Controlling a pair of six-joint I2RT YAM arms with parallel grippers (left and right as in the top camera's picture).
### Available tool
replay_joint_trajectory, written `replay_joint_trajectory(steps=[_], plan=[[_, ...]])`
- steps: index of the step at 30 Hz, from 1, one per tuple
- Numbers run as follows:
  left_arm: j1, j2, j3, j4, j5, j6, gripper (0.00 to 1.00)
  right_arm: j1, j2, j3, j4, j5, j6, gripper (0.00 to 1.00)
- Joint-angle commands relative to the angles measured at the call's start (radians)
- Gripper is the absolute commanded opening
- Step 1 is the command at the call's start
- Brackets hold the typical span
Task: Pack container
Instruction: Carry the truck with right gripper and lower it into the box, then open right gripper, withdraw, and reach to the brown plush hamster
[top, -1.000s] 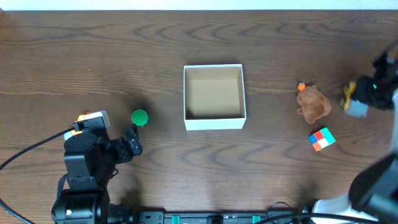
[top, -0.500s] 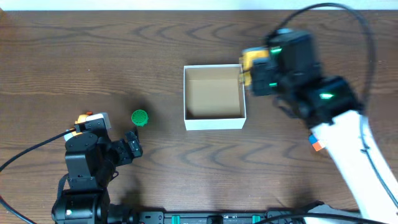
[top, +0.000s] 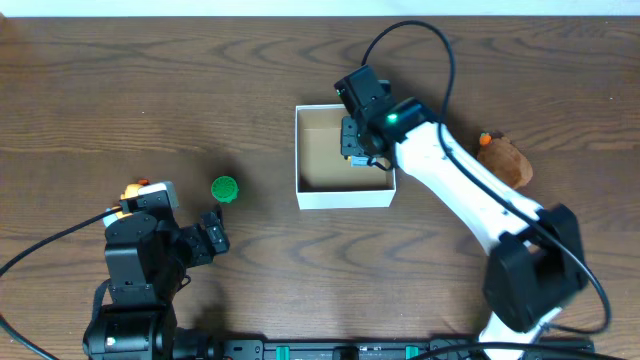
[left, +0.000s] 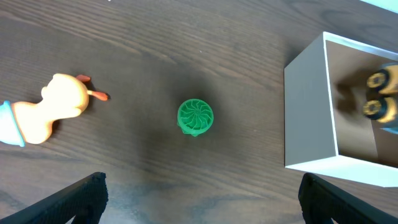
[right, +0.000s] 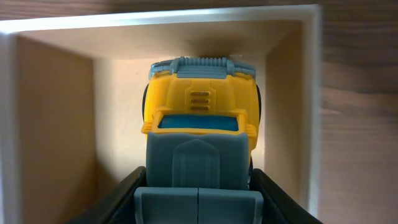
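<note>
My right gripper moves down deeper into the container (top: 345, 197) next and releases the grey toy truck on the container's brown bottom, since that bottom lies below the gripper.
The container (top: 345, 197) is a square white box with a brown inside, at the table's middle. It also shows in the left wrist view (left: 308, 112) and the right wrist view (right: 155, 22). My right gripper (top: 356, 143) reaches down into the container at its right side. It is shut on a yellow and grey toy truck (right: 199, 106), with the fingers (right: 198, 193) on both of the truck's sides. The truck's yellow parts show inside the box in the left wrist view (left: 380, 96). My left gripper (top: 207, 236) is open and empty over bare table (left: 202, 202), left of the box.
A small green round toy (top: 224, 188) (left: 195, 117) and an orange giraffe toy (top: 135, 189) (left: 53, 109) lie left of the container. A brown plush toy (top: 503, 158) lies to its right, partly behind my right arm.
My right arm has swung from the far right with the truck to the container, and now holds it inside. The left arm has not moved.
</note>
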Motion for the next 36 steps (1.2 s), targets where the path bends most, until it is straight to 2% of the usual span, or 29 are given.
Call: replay_joint_trajectory(steps=[1, 5, 9, 10, 12, 14, 18, 27, 36], plan=[[-0.002, -0.002, 0.024, -0.007, 0.003, -0.002, 0.98, -0.021, 0.055, 0.003, 0.037, 0.024, 0.017, 0.18], [-0.002, -0.002, 0.024, -0.014, 0.003, -0.002, 0.98, -0.027, 0.105, 0.003, 0.049, 0.013, 0.006, 0.39], [-0.002, -0.002, 0.024, -0.022, 0.003, -0.002, 0.98, -0.027, 0.103, 0.004, 0.065, 0.014, 0.006, 0.44], [-0.002, -0.002, 0.024, -0.022, 0.003, -0.002, 0.98, -0.027, 0.102, 0.004, 0.071, 0.014, 0.006, 0.49], [-0.002, -0.002, 0.024, -0.022, 0.003, -0.002, 0.98, -0.027, 0.097, 0.004, 0.072, 0.014, 0.006, 0.64], [-0.002, -0.002, 0.024, -0.022, 0.003, -0.002, 0.98, -0.027, 0.095, 0.004, 0.07, 0.011, 0.006, 0.68], [-0.002, -0.002, 0.024, -0.022, 0.003, -0.002, 0.98, -0.027, 0.095, 0.004, 0.066, 0.01, 0.006, 0.97], [-0.002, -0.002, 0.024, -0.022, 0.003, -0.002, 0.98, -0.024, 0.051, 0.006, 0.067, 0.005, -0.016, 0.99], [-0.002, -0.002, 0.024, -0.022, 0.003, -0.002, 0.98, -0.057, -0.205, 0.024, 0.004, 0.035, -0.117, 0.99]])
